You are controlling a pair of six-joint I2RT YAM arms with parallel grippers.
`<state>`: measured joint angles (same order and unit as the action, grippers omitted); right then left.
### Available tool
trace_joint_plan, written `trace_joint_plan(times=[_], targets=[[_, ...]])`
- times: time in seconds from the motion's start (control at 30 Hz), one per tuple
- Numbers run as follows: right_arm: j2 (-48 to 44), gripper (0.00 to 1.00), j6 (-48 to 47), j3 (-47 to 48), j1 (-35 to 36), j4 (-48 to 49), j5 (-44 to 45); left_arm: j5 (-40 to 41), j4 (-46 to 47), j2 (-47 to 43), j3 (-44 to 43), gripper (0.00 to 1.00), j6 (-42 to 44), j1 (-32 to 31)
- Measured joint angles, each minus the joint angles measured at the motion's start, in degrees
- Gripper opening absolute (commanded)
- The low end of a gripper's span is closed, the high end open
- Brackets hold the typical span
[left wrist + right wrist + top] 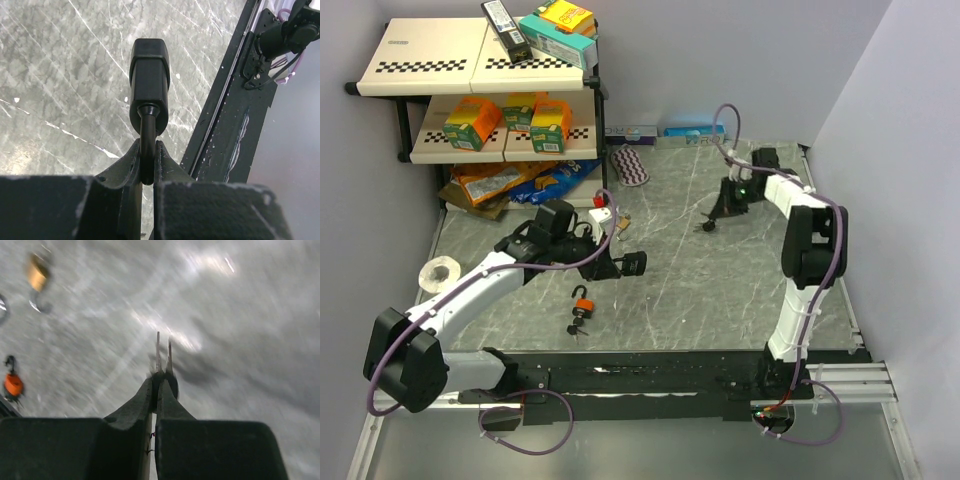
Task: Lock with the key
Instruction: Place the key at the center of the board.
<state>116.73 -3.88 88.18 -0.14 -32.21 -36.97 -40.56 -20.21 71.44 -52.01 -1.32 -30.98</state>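
Observation:
The robot's right gripper should next move back and down to its right in the top view to let go of the key, because the tabletop below it there is bare.
A black padlock [633, 263] hangs above the table's middle, and my left gripper [615, 262] is shut on its shackle. In the left wrist view the lock body [150, 82] points away from the camera. Its black shackle [147, 132] is pinched at my left gripper [148, 152]. At the back right my right gripper [719, 214] is shut on keys, well apart from the lock. In the blurred right wrist view the thin metal blades of two keys [163, 351] stick out past my right gripper [161, 382].
An orange padlock [582, 301] with keys [577, 326] lies near the front centre. A brass padlock [620, 222] lies behind my left gripper. A tape roll [441, 272] sits at the left. A shelf [470, 70] with boxes and snack bags [510, 182] fills the back left. A patterned pouch [630, 165] lies beside it.

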Motion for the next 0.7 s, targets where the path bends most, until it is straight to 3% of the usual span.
trace_joint_plan(times=[0.4, 0.47, 0.57, 0.7], targets=[[-5.35, 0.02, -9.4, -11.15, -14.67, -7.23, 4.7, 1.42, 0.22, 1.97, 0.17, 0.01, 0.07, -2.82], [-6.54, 0.16, -10.64, -12.07, -15.43, -7.5, 5.55, 1.53, 0.22, 2.36, 0.17, 0.01, 0.17, -3.3], [-8.37, 0.56, -12.09, -13.51, -15.54, -8.28, 6.19, 1.81, 0.15, 2.84, 0.15, 0.01, 0.22, -3.82], [-10.27, 0.78, -13.51, -13.68, -15.45, -8.96, 5.57, 1.88, -0.55, 4.2, -0.04, 0.01, 0.22, -4.46]])
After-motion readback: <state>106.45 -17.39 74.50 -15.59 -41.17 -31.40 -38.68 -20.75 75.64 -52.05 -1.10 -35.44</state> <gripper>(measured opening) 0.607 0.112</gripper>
